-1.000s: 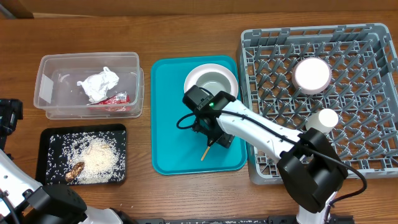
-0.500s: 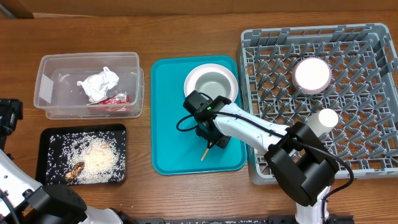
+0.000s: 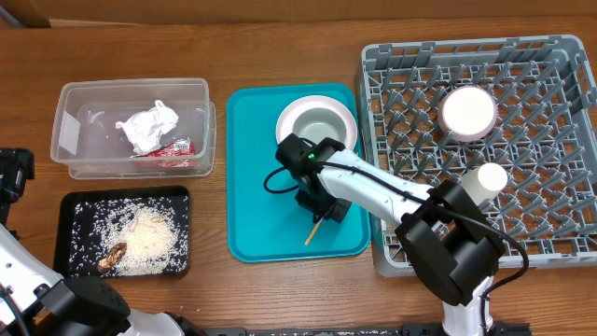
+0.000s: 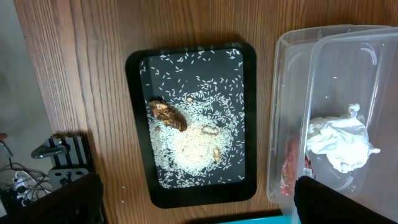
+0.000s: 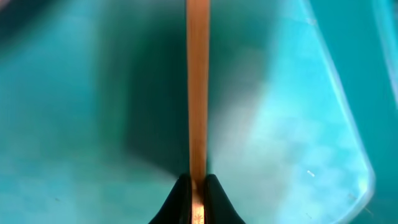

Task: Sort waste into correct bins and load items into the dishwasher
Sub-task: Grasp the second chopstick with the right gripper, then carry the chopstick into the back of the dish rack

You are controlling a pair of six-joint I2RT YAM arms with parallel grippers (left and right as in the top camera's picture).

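I will next lift my right gripper off the teal tray and move it outward over the grey dish rack's tray-side edge (image 3: 384, 129). I will turn the chopstick along that edge, since those slots are empty.
My right gripper (image 3: 323, 215) (image 5: 197, 186) is down on the teal tray (image 3: 256, 187) (image 5: 74, 93), shut on a thin wooden chopstick (image 3: 314, 231) (image 5: 198, 93). The stick runs straight out from between the fingertips. A white bowl (image 3: 317, 121) sits at the tray's back. The grey dish rack (image 3: 373, 140) holds a round white dish (image 3: 468, 110) and a small cup (image 3: 490, 177). The clear tub (image 3: 75, 103) (image 4: 298, 124) holds the napkin (image 3: 147, 126) (image 4: 339, 143) and red wrapper (image 3: 173, 149) (image 4: 291, 171). My left gripper (image 4: 199, 208) hangs open above the black tray (image 3: 65, 233) (image 4: 193, 196) of rice (image 3: 145, 233) (image 4: 193, 140).
Brown food scraps (image 3: 114, 257) (image 4: 166, 114) lie among the rice. The left arm (image 3: 11, 173) sits at the table's left edge, beside the tub. The right arm reaches from the front right across the rack's near left corner.
My right gripper has closed on the chopstick. The stick's free end has shifted slightly to the right on the teal tray. The left arm has not moved.
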